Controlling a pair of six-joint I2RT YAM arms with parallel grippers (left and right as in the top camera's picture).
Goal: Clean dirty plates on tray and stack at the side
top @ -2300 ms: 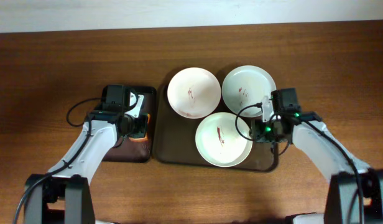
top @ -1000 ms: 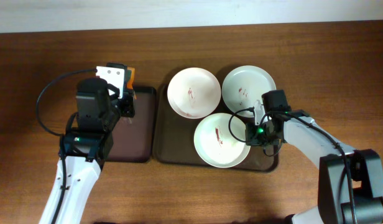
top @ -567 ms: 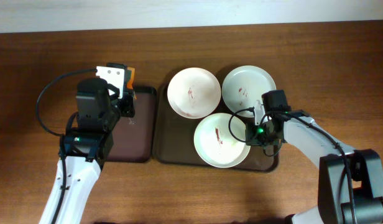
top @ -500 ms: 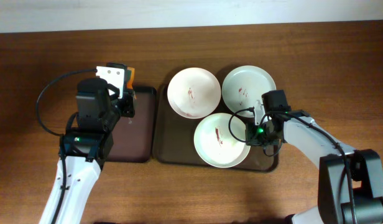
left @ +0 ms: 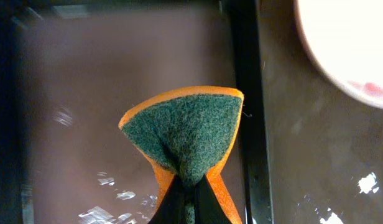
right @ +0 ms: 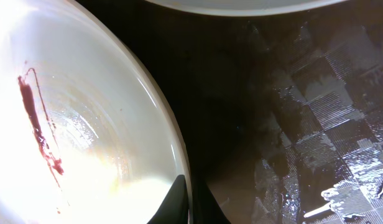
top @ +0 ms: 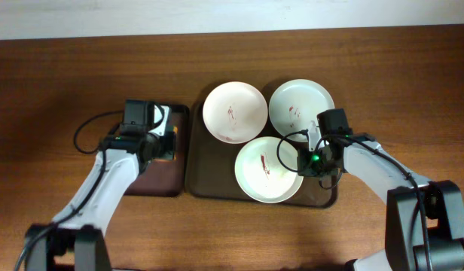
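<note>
My left gripper should return to the smaller dark tray (top: 145, 181) (left: 104, 134) below it after wiping the smeared front plate, and lower the sponge there to release it.
Three white plates lie on the large brown tray (top: 204, 172): back left (top: 234, 112), back right (top: 301, 110) and front (top: 266, 172), each with a reddish smear. My right gripper (top: 309, 161) is shut on the front plate's right rim; the right wrist view shows its fingers (right: 190, 198) pinching that rim, with the smeared plate (right: 86, 124) to the left. My left gripper (top: 169, 143) is low over the smaller dark tray (top: 145, 181), shut (left: 185, 194) on a folded orange sponge with a green scouring face (left: 185, 134).
The smaller dark tray's black rim (left: 244, 93) runs beside the large tray (left: 303, 155). The back left plate's edge (left: 353, 43) shows at the left wrist view's top right. The back right plate's rim (right: 241, 5) is close above my right gripper. Bare wooden table (top: 66, 75) surrounds the trays.
My left arm, raised high at the back left with the sponge half a second ago, has come down over the small dark tray's right side. Before that, the right arm came down a little and shut its gripper; the plates have not moved.
</note>
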